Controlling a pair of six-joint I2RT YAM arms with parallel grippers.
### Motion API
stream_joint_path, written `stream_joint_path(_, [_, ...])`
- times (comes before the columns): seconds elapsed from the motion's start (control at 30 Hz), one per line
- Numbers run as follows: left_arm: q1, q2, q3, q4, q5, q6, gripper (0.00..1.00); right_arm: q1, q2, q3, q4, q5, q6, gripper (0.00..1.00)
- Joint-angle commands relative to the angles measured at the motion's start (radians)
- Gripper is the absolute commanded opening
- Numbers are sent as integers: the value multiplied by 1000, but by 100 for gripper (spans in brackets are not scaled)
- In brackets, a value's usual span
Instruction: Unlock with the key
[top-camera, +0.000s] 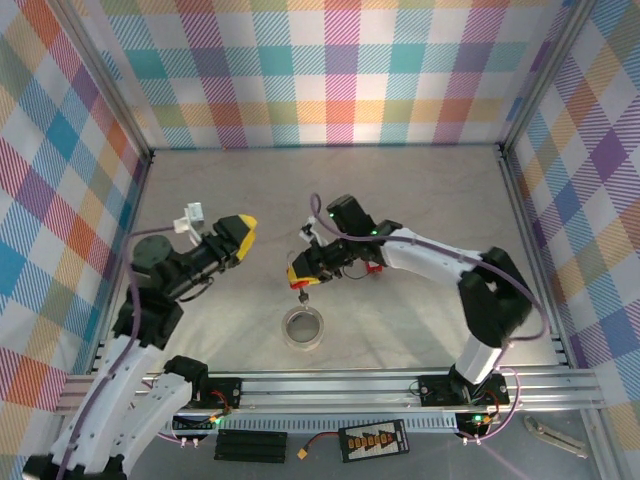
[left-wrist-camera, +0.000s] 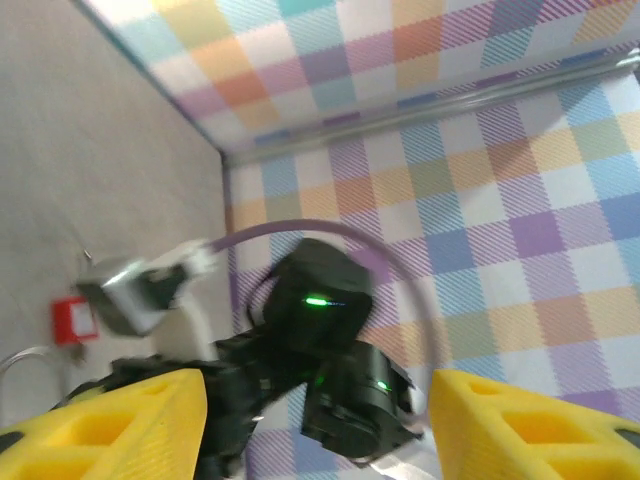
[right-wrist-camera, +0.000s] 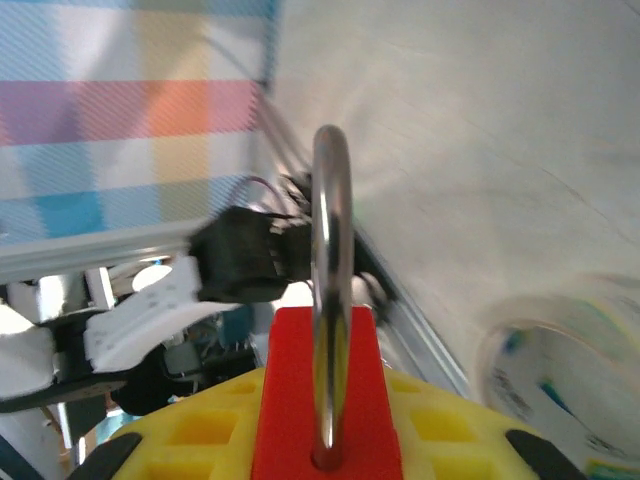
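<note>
My right gripper lowers the red padlock onto the table outward of the tape roll next, and then releases it, since empty table lies below.
My right gripper (top-camera: 299, 272) is shut on a red padlock (top-camera: 297, 281), held above the table. In the right wrist view the padlock (right-wrist-camera: 300, 390) sits between the yellow fingers (right-wrist-camera: 190, 430), and its silver shackle (right-wrist-camera: 330, 250) points away from the wrist. My left gripper (top-camera: 243, 232) hovers to the left of the padlock with a gap between them. It is open, and between its yellow fingers (left-wrist-camera: 120, 420) I see only the right arm (left-wrist-camera: 330, 330) further off. I cannot make out the key.
A clear tape roll (top-camera: 303, 328) lies on the table just in front of the padlock, and the tape roll (right-wrist-camera: 560, 380) is also at lower right in the right wrist view. A small red object (top-camera: 375, 265) lies beside the right wrist. Checked walls enclose the table on three sides.
</note>
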Motion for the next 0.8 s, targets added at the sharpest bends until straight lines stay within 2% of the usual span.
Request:
stream_joint_path(0.0, [35,-3,78,-366,-77,254,62,-4,130,146,-264,8,-215,0])
stream_joint_path(0.13, [41,56,132,-474,-145,361,63,-6,322,294,-396,19,-329,0])
stream_joint_path(0.3, [42,92,161,-500,-204,411,64,-16,442,416,-474,11,-398,0])
stream_joint_path(0.43, [42,138,158,-484,-201,428,64,-35,536,506,-512,-13,-414,2])
stream_joint_path(0.47, [42,146,159,-481,-203,433,64,-36,553,527,-525,-16,-421,5])
stream_joint_path(0.63, [42,181,160,-474,-214,451,65,-54,631,623,-604,36,-445,41])
stream_joint_path(0.77, [42,212,163,-469,-215,466,69,-95,656,679,-623,74,-439,54])
